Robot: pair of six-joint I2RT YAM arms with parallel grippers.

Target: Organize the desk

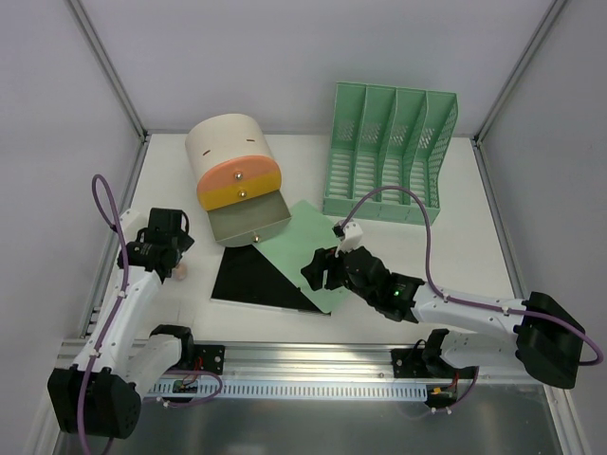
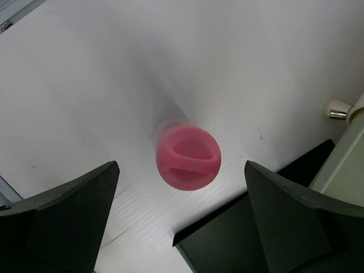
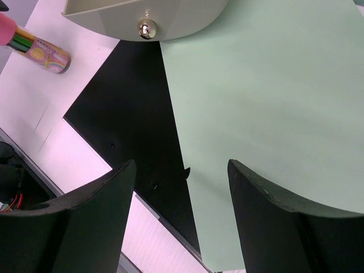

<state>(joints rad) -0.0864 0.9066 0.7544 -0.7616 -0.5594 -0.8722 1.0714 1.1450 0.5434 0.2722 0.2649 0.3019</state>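
Note:
The robot next needs to lower its left gripper slightly and close it on the round sides of the pink cap point(image 1: 180, 271) point(image 2: 187, 159), which sits below the gripper, centred between its open fingers.
On the white desk point(image 1: 455, 256) a clear tube of coloured pencils with a pink cap point(image 2: 187, 159) stands near the left edge, seen cap-on in the left wrist view. My left gripper point(image 2: 181, 165) hovers over it, open, its fingers point(image 2: 68, 222) wide on either side and apart from it. A pale green sheet point(image 1: 308, 242) lies partly over a black sheet point(image 1: 251, 275) at the middle front. Above their shared edge, my right gripper point(image 3: 181, 165) is open and holds nothing. The tube of coloured pencils point(image 3: 40, 52) also shows at the top left of the right wrist view.
A cream drawer unit point(image 1: 228, 152) with orange and yellow fronts stands at the back left, its bottom drawer point(image 1: 248, 220) pulled out over the sheets. A green file rack point(image 1: 389, 152) stands at the back right. Grey walls enclose the desk, and an aluminium rail point(image 1: 303, 365) runs along the front.

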